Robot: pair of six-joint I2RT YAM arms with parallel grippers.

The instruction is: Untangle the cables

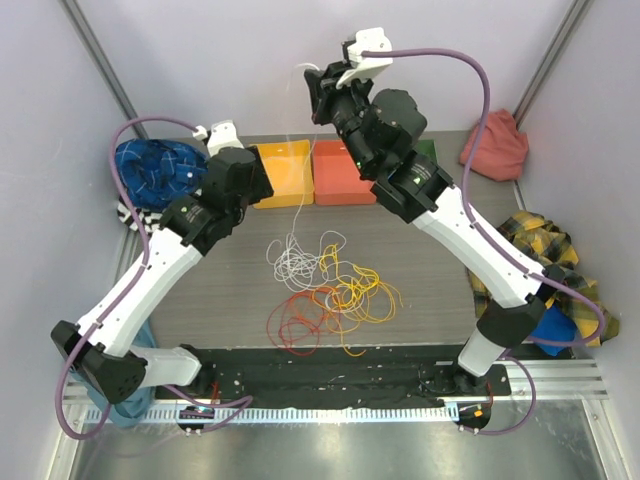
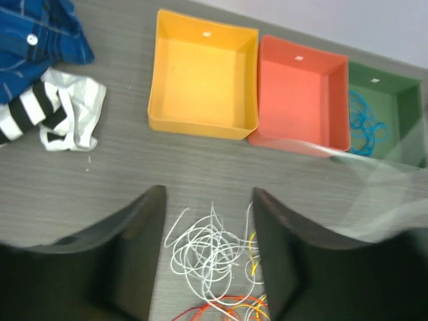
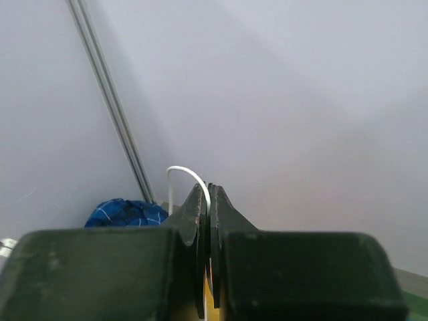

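Note:
Next, my right gripper will move outward and down over the yellow bin (image 1: 286,177) to release the white cable there, since that bin still stands empty.
A tangle of thin cables lies mid-table: a white coil (image 1: 298,258), yellow loops (image 1: 355,290), orange and red loops (image 1: 298,322). My right gripper (image 1: 312,88) is raised high at the back, shut on a white cable (image 3: 186,175) that arcs over its fingertips; the strand (image 1: 296,160) hangs down toward the pile. My left gripper (image 2: 208,200) is open and empty, hovering above the white coil (image 2: 210,254), which shows between its fingers (image 2: 144,234). Red and orange strands (image 2: 227,307) show at the bottom of the left wrist view.
A yellow bin (image 1: 280,172), a red-orange bin (image 1: 342,172) and a green bin (image 2: 384,124) holding a blue cable (image 2: 364,124) stand in a row at the back. Blue cloth (image 1: 150,165), striped cloth (image 2: 53,114), red cloth (image 1: 497,145) and plaid cloth (image 1: 545,250) lie at the sides.

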